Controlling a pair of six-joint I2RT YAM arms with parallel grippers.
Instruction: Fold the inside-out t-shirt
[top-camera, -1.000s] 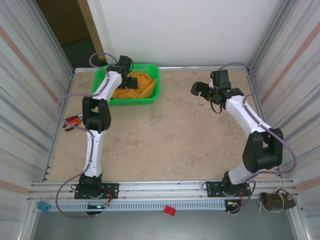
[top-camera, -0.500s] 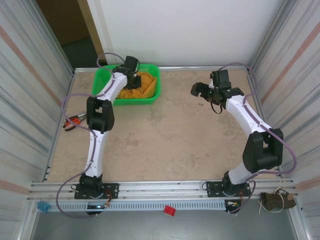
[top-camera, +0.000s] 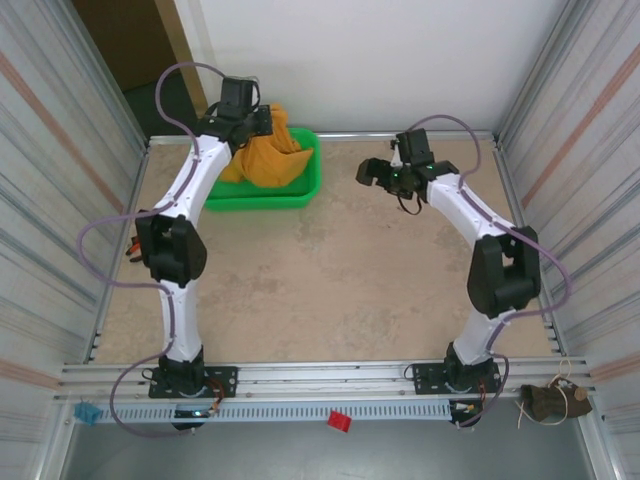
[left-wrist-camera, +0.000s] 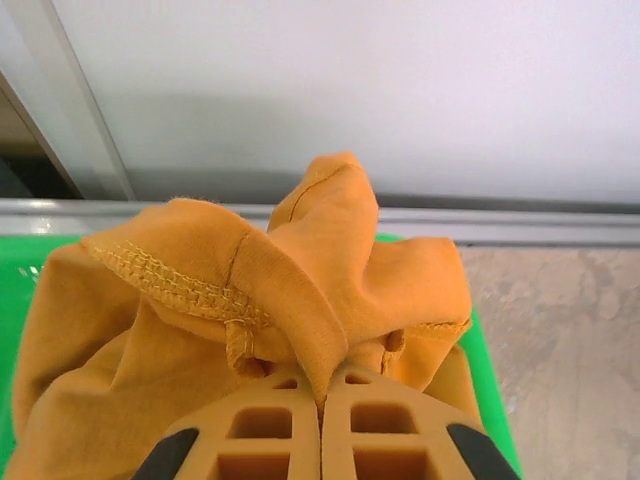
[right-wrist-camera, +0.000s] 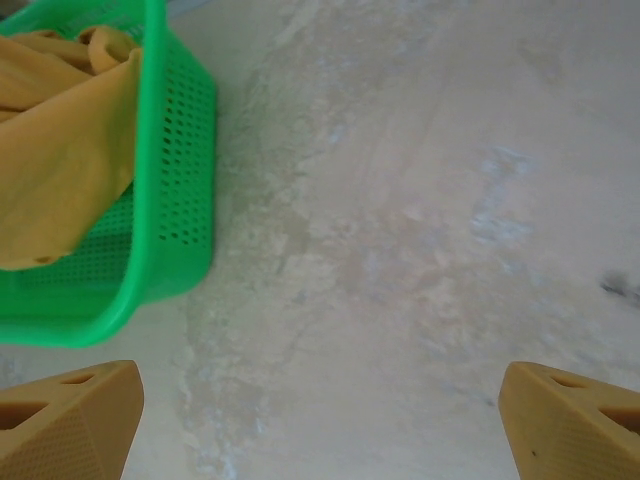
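My right gripper moves open across and down over the rim of the green basket's near side (top-camera: 317, 165) (right-wrist-camera: 152, 150) next and closes, since that side stands upright beside the bare table.
The mustard t-shirt (top-camera: 268, 155) hangs bunched above the green basket (top-camera: 300, 185) at the back left, its lower part still inside. My left gripper (top-camera: 262, 120) is shut on a fold of the t-shirt (left-wrist-camera: 320, 270), with the cloth pinched between its fingertips (left-wrist-camera: 290, 395) and a stitched hem showing to the left. My right gripper (top-camera: 372, 172) hovers open over bare table just right of the basket, fingers (right-wrist-camera: 70, 415) wide apart with nothing between them. The t-shirt (right-wrist-camera: 60, 170) and the basket wall (right-wrist-camera: 180, 200) lie at the upper left of the right wrist view.
Red-handled pliers (top-camera: 132, 243) lie by the left wall behind the left arm. Metal walls close in both sides, and a white wall stands at the back. The stone-patterned table (top-camera: 340, 270) stretches between the arms.
My left gripper shut on the t-shirt inside the basket and lifted it up and back. My right gripper swung left toward the basket, staying open.
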